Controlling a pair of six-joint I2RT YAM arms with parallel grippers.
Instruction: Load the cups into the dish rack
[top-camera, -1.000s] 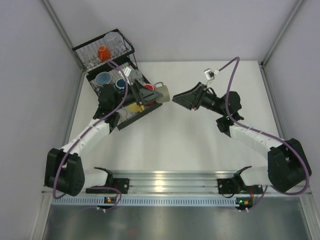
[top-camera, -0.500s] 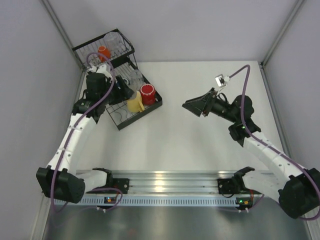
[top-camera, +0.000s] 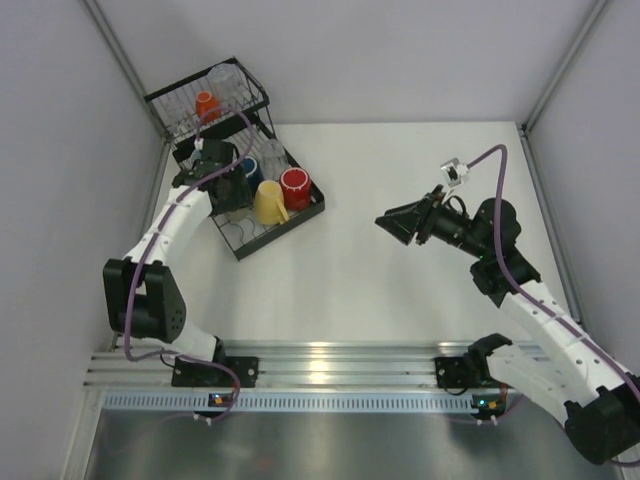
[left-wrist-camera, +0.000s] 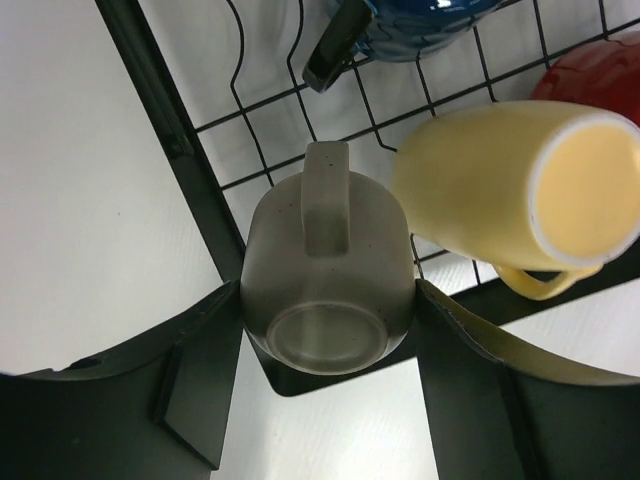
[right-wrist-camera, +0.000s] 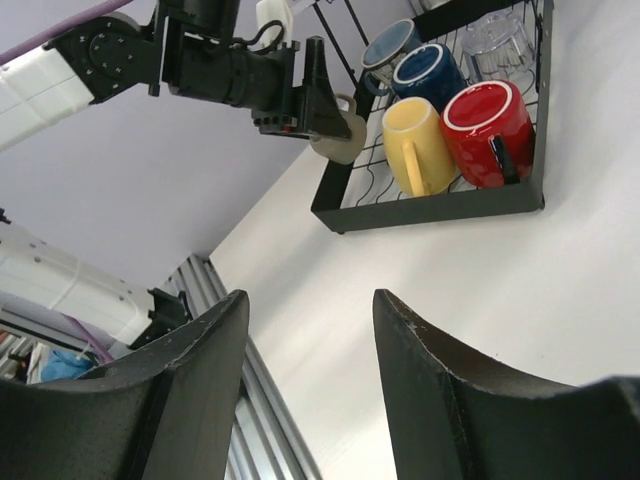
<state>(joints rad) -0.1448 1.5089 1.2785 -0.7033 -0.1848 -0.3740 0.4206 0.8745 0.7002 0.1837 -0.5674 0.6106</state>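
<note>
Next, my left gripper goes straight down into the rack's empty near corner beside the yellow cup and releases the mug (left-wrist-camera: 330, 260), because that corner still stands free.
My left gripper (top-camera: 226, 186) hovers over the near left part of the dish rack (top-camera: 285, 228), shut on an olive-grey mug (left-wrist-camera: 330, 260). The mug's base faces the wrist camera, its handle is on top, and a finger (left-wrist-camera: 200, 340) presses each side. It hangs above the rack's black frame (left-wrist-camera: 170, 130). In the tray part lie a yellow cup (top-camera: 268, 203), a red cup (top-camera: 295, 187) and a blue cup (top-camera: 250, 168). An orange-red cup (top-camera: 206, 103) and a clear tumbler (top-camera: 225, 78) sit in the basket part. My right gripper (top-camera: 395, 222) is open and empty, well right of the rack.
Grey walls close in the table on the left, back and right. An aluminium rail (top-camera: 330, 360) with both arm bases runs along the near edge. White tabletop lies between the rack and the right gripper. A purple cable (top-camera: 480, 165) loops above the right arm.
The left gripper has carried the olive-grey mug from beside the right gripper leftward over the rack. The right gripper has drawn back to the right, jaws slightly wider.
</note>
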